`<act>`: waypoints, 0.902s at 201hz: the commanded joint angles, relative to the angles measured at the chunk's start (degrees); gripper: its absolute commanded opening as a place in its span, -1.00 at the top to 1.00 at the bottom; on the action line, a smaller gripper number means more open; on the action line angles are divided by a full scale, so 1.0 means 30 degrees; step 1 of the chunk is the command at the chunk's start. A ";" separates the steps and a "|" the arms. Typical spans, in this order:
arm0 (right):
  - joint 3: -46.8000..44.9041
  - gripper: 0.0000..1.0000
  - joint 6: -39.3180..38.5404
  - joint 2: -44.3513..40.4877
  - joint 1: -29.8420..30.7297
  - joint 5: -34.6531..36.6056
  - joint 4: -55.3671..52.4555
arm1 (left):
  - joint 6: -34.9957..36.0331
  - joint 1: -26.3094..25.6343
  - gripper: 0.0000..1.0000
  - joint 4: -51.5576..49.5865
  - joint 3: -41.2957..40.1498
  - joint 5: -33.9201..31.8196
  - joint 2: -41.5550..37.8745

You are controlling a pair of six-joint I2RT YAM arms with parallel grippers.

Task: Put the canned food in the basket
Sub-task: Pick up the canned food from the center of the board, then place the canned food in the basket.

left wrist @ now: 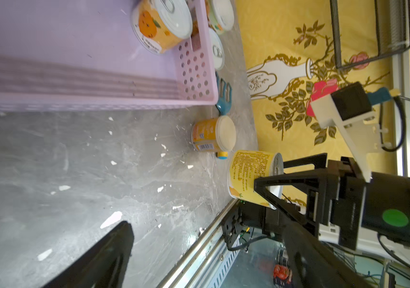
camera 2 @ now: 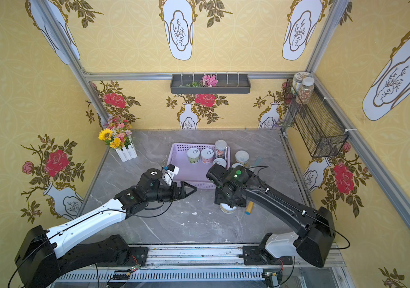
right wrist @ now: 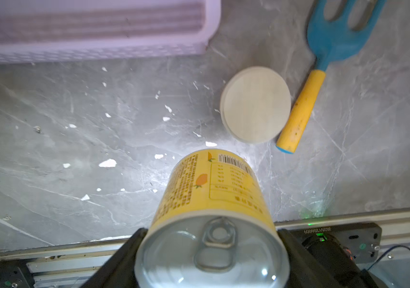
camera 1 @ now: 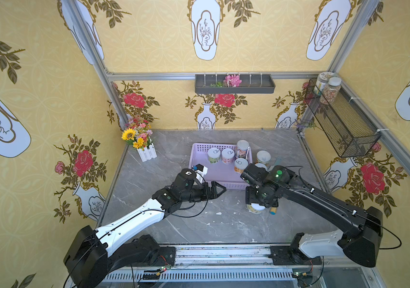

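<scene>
My right gripper holds the yellow tin and should lift outward over the basket's near side. Then it should go down and let go of the tin on the bare basket bottom (camera 1: 226,171) next to the orange-labelled tin.
My right gripper (right wrist: 211,239) is shut on a yellow canned food tin (right wrist: 213,189), held pull-tab up just above the table near its front edge (camera 1: 256,209) (left wrist: 253,174). The lilac basket (camera 1: 213,174) (right wrist: 99,30) lies behind it and holds several tins, one of them an orange-labelled tin (left wrist: 161,25). Another tin (right wrist: 256,104) stands on the table beside the held one. Two more tins (camera 1: 263,157) (left wrist: 216,52) stand outside the basket's right wall. My left gripper (camera 1: 217,189) is open and empty at the basket's front edge.
A blue fork tool with a yellow handle (right wrist: 323,62) lies right of the standing tin. A flower pot (camera 1: 140,143) stands at the back left. A black mesh basket (camera 1: 341,119) with jars (camera 1: 329,89) hangs on the right wall.
</scene>
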 commanded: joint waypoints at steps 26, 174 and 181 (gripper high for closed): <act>0.4909 -0.40 -0.3974 0.4114 -0.1168 0.0560 0.0981 | 0.0251 0.1410 -1.00 -0.0852 0.0674 -0.0495 -0.0070; 1.4079 -0.41 -0.9981 1.4673 -0.3774 -0.0572 0.4373 | -0.0748 0.3931 -1.00 0.0016 -0.0315 0.1722 -0.0257; 1.4208 -0.40 -1.0022 1.4908 -0.3813 -0.0391 0.4491 | -0.0677 0.3944 -1.00 -0.0095 -0.0279 0.1664 -0.0304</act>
